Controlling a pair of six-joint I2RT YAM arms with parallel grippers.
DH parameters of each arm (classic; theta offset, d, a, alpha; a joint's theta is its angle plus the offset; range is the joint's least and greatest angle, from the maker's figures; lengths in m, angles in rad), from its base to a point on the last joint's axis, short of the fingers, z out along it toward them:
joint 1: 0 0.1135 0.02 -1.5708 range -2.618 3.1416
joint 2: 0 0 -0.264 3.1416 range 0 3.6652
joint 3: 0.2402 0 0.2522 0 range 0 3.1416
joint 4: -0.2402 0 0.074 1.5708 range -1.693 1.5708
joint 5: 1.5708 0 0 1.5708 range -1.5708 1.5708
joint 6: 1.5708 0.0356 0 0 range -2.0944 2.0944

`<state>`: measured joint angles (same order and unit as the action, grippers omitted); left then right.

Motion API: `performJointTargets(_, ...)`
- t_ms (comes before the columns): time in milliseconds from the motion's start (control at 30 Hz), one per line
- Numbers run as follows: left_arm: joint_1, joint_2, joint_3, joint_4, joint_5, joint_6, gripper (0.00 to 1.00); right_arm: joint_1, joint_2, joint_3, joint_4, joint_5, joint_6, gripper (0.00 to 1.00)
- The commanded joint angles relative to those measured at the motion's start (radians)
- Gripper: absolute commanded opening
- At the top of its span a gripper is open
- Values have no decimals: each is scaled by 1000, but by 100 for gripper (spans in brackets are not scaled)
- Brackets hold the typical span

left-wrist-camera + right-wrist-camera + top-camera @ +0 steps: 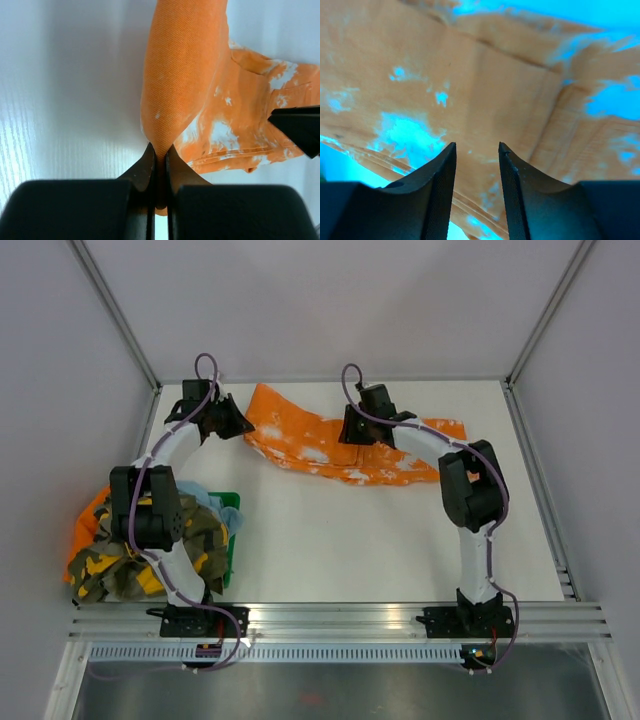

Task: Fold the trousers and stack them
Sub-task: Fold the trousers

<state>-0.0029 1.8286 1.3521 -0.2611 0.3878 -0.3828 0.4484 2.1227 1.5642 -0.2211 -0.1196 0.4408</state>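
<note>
I need to carry the pinched fold over the spread trousers and let go of it toward the trousers' opposite end (452, 427), which is to the right of my left gripper in the top view.
The orange trousers (300, 435), mottled with white splotches, lie spread across the back of the white table. My left gripper (238, 427) is at their left end, shut on a pinched fold of the fabric. In the left wrist view the cloth (180, 75) rises from between the closed fingers of that gripper (159, 152). My right gripper (358, 435) hovers over the middle of the trousers. In the right wrist view that gripper (477, 147) stands open just above the flat fabric (485, 80), with nothing between its fingers.
A green tray (232, 540) sits at the near left beside the left arm. On it is a pile with a camouflage garment (120, 565), a light blue cloth (228, 515) and another orange piece (85, 525). Metal rails edge the table on both sides.
</note>
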Motion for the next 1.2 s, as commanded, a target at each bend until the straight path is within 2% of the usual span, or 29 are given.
performJointTargets(0,1,-84,110,-39,20,38,2,-92,-148,56,-60,43,-36,47)
performJointTargets(200,1,-92,379,-239,-56,68,2,-304,-393,-96,-40,-41,35,47)
performJointTargets(300,1,-101,472,-294,-86,74,2,-381,-467,-167,-56,3,19,48)
performJointTargets(467,1,-91,597,-355,-187,140,2,-473,-538,-266,-46,6,12,49)
performJointTargets(533,1,-60,678,-420,-182,157,2,-490,-550,-283,-34,-6,15,49)
performJointTargets(667,-6,-58,720,-422,-139,153,2,-493,-535,-305,-21,-35,19,49)
performJointTargets(700,-25,-63,720,-409,-139,154,2,-493,-530,-309,-17,-43,24,49)
performJointTargets(800,-173,-40,742,-403,-174,168,2,-493,-524,-328,0,-46,26,49)
performJointTargets(1000,-392,124,786,-423,-318,134,2,-556,-544,-351,-7,-58,36,49)
performJointTargets(1100,-462,227,846,-444,-421,125,2,-579,-575,-362,-14,-58,29,50)
performJointTargets(1167,-483,303,883,-457,-432,105,2,-580,-596,-369,-18,-60,26,51)
